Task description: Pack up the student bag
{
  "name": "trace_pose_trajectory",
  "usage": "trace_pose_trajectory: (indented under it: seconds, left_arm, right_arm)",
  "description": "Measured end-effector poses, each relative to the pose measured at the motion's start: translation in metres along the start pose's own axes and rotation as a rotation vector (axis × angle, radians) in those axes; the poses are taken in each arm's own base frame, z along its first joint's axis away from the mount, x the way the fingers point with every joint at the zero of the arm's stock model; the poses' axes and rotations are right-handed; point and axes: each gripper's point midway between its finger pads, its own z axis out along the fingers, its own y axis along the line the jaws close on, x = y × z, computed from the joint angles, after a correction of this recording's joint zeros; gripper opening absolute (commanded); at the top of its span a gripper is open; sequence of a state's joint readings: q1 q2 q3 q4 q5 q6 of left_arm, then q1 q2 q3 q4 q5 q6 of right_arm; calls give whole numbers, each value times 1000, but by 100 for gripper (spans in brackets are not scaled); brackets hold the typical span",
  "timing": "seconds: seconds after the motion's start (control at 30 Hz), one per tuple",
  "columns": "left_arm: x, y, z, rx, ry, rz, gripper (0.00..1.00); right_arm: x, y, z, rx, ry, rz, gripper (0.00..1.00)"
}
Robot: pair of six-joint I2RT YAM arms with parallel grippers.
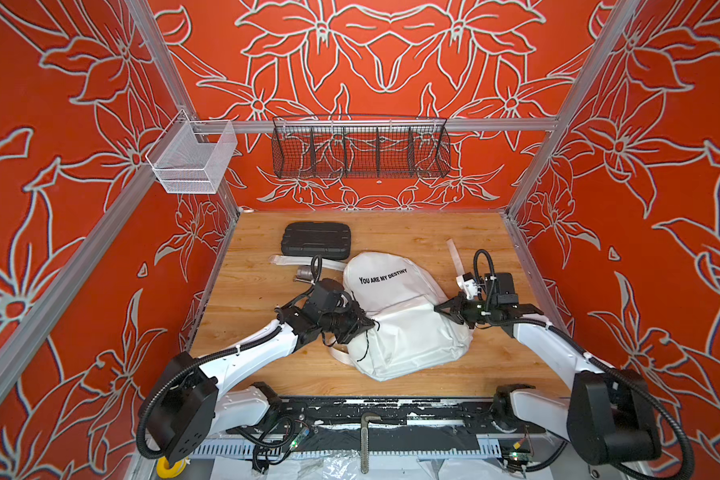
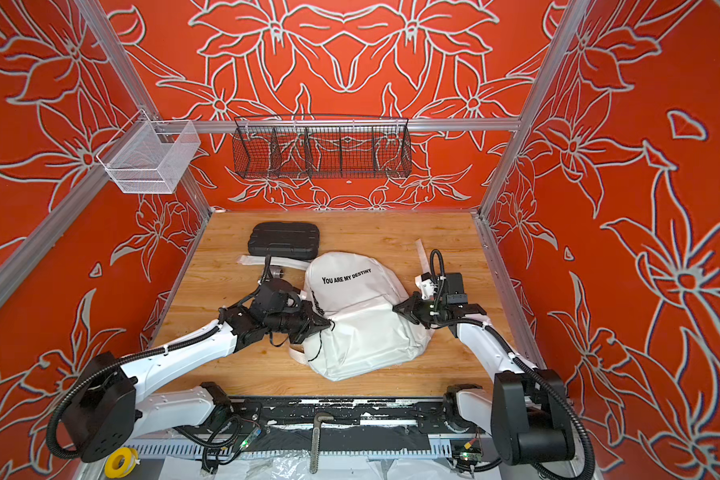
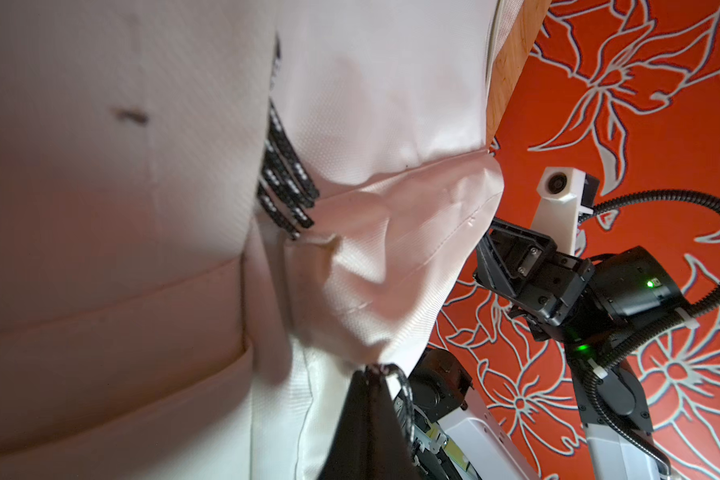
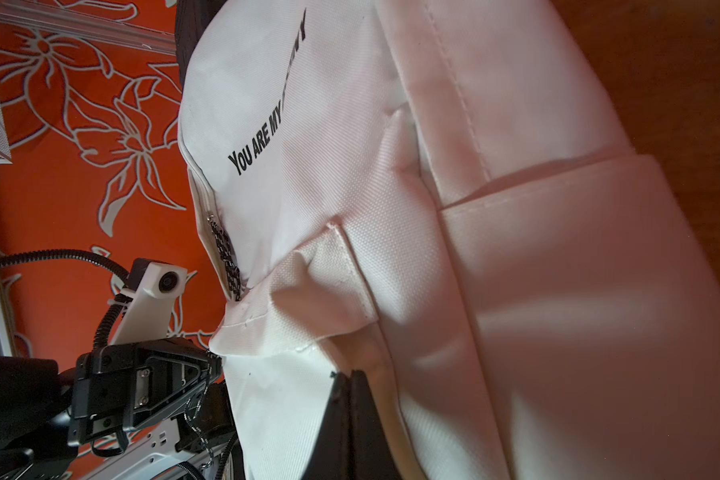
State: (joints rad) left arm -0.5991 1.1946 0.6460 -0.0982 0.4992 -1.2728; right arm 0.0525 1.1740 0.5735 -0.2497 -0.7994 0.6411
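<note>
Next, my left gripper drags the slanted bag outward by the black cord pull, then releases it. Clear tabletop lies outward of my left gripper, beyond the bag's top, so there is space.
The student bag point(image 1: 404, 328) point(image 2: 362, 328) is a white backpack printed "YOU ARE MY DESTINY", lying flat at the middle of the wooden table in both top views. My left gripper point(image 1: 368, 322) point(image 2: 329, 323) point(image 3: 375, 374) sits at the bag's left edge, shut on a black cord zipper pull point(image 3: 404, 386). At the bag's right edge my right gripper point(image 1: 439, 308) point(image 2: 396, 308) point(image 4: 347, 376) is shut on a fold of the bag's white fabric point(image 4: 308, 332), by the top of the front pocket. That fabric is tented between the two grippers. More black cord pulls point(image 3: 285, 183) point(image 4: 227, 257) hang near the zipper.
A black hard case point(image 1: 316, 240) point(image 2: 283, 240) lies behind the bag at the back left, with a small metal object point(image 1: 304, 274) near it. White webbing straps point(image 1: 454, 253) trail toward the back right. A black wire basket point(image 1: 360, 149) and a white mesh basket point(image 1: 192, 156) hang on the rails.
</note>
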Motion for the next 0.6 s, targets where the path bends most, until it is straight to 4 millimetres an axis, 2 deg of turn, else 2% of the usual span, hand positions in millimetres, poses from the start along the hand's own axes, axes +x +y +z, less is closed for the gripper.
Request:
trace_pose_trajectory:
  seconds: [0.13, 0.23, 0.53, 0.6]
  left_arm:
    - [-1, -1, 0, 0, -3, 14, 0]
    - [-7, -10, 9, -25, 12, 31, 0]
    - [-45, -72, 46, -56, 23, 214, 1]
    - [-50, -84, 52, -53, 34, 255, 19]
  right_arm:
    - [0, -1, -2, 8, -8, -2, 0]
    - [-6, -5, -7, 46, -52, -8, 0]
    - [-37, -30, -30, 185, -262, -5, 0]
    - [-42, -34, -33, 202, -294, -7, 20]
